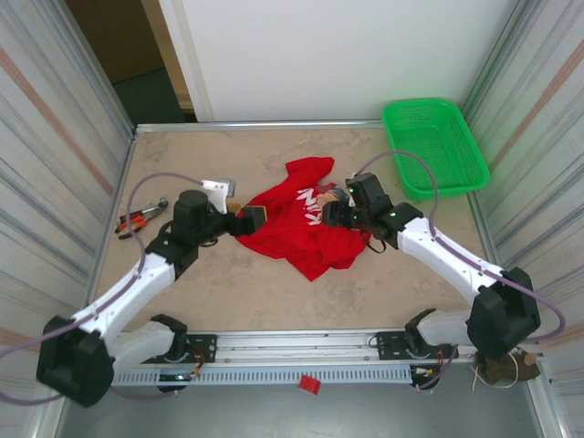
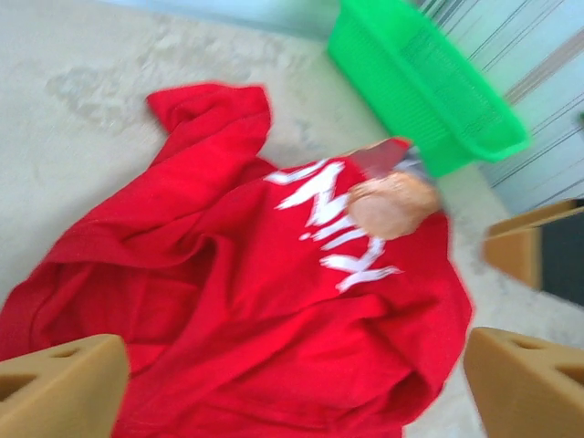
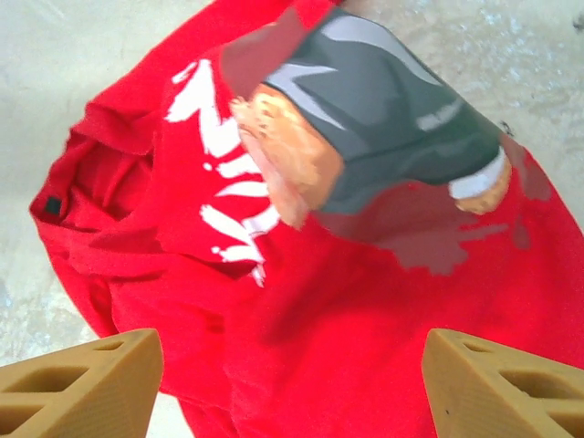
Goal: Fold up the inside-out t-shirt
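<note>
My left gripper should move across and down toward the right gripper onto the t-shirt's fold by the white lettering point(image 1: 310, 199) point(image 2: 339, 315), because cloth ridges there.
The t-shirt point(image 1: 306, 228) lies crumpled in a bright red heap at the table's middle, white lettering point(image 1: 310, 199) facing up. My left gripper point(image 1: 250, 219) sits at the heap's left edge. In the left wrist view it point(image 2: 292, 392) is open, tan fingers point(image 2: 57, 388) spread wide over the red cloth point(image 2: 228, 301), nothing pinched. My right gripper point(image 1: 331, 213) hovers at the heap's right side. In the right wrist view it point(image 3: 292, 388) is open above the shirt point(image 3: 365, 319), which shows white lettering point(image 3: 224, 173), a grey and orange print point(image 3: 365, 128) and a dark label point(image 3: 53, 205).
A green mesh basket point(image 1: 433, 146) stands at the back right corner, also seen as the basket point(image 2: 429, 82) in the left wrist view. Orange-handled pliers point(image 1: 137, 219) lie at the left edge. Metal walls enclose the table.
</note>
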You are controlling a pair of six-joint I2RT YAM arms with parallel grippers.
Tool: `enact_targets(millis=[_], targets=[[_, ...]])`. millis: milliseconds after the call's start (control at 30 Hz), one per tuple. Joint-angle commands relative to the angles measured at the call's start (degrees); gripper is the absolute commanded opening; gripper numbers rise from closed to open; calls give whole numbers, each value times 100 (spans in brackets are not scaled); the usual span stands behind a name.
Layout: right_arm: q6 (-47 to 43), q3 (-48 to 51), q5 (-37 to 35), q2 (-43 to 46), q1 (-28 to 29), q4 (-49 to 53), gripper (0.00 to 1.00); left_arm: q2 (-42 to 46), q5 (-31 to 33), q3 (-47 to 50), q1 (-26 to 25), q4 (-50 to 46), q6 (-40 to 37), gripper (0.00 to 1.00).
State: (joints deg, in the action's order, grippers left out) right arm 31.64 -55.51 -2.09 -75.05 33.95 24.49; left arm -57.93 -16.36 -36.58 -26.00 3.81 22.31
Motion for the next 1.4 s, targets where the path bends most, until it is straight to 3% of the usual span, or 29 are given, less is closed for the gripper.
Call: enact_targets(millis=[0,200,300,367,467,533,967,1067,1133,1167,1233,1300,1367], targets=[[-207,-139,-584,-255,401,499,74,313,812,337,-397,538,89,99],[370,361,-670,-566,1015,283,74,-323,1820,325,-1412,508,-888,99],[549,452,-923,-925,1105,91,70,-1015,1709,-12,-1611,169,-1031,99],[544,399,-1160,-1148,1047,82,54,-1393,1678,6,-1837,415,-1308,99],[369,315,-1020,-1100,940,56,17,-1847,1741,-158,-2135,448,-1821,99],[277,303,-852,-964,893,17,10,-2109,1792,-316,-2206,394,-1971,99],[270,422,-394,-653,763,-133,0,-3631,1865,-1210,-2305,682,-2301,97],[306,435,-363,-555,768,-137,0,-4053,1773,-1515,-2257,630,-2359,82],[325,450,-333,-437,740,-129,0,-4287,1607,-1744,-2181,436,-2432,62],[331,453,-312,-367,727,-129,0,-4336,1483,-1809,-2107,393,-2433,46],[336,475,-288,-163,652,-103,0,-4250,1208,-1921,-1894,227,-2383,0],[334,518,-249,27,511,-94,0,-3863,926,-2008,-1723,-8,-2362,0],[318,549,-212,128,276,-127,0,-3354,217,-2169,-1539,-288,-2276,0]])
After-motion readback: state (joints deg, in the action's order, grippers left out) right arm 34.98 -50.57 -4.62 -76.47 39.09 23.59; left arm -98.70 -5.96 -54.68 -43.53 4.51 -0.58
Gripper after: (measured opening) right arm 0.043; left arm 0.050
